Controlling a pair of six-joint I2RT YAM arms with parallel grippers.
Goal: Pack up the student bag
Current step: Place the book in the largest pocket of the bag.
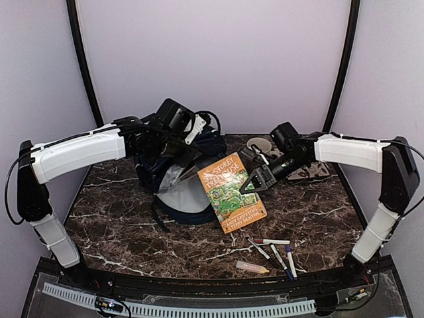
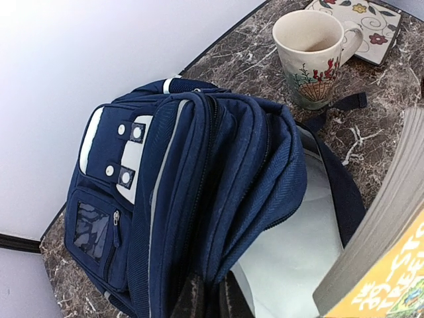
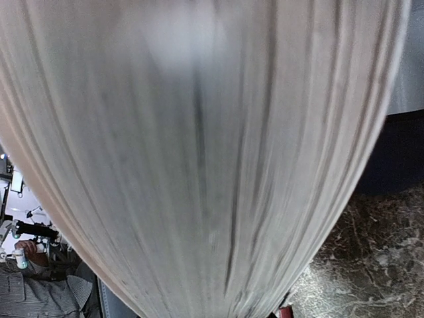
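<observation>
The bag's raised flap leaves the bag's opening free. My right gripper should carry the book [image 1: 230, 192] to the left in the top view, then down into that opening.
The student bag [image 1: 173, 177], navy with light grey patches, lies at the table's middle left with its mouth open and its grey lining [image 2: 298, 245] showing. My left gripper [image 2: 211, 281] is shut on the bag's upper flap edge and holds it up. In the top view the left gripper [image 1: 180, 151] sits over the bag's back. An orange and green book [image 1: 230, 192] tilts at the bag's mouth, with my right gripper [image 1: 256, 181] shut on its right edge. The book's page edges [image 3: 199, 152] fill the right wrist view and hide the fingers.
A flowered mug [image 2: 311, 56] stands to the right of the bag beside a patterned tile [image 2: 361, 23]. Several pens [image 1: 273, 246] and a small pale eraser-like stick [image 1: 252, 267] lie near the front edge. Dark straps trail from the bag onto the marble table [image 1: 112, 218].
</observation>
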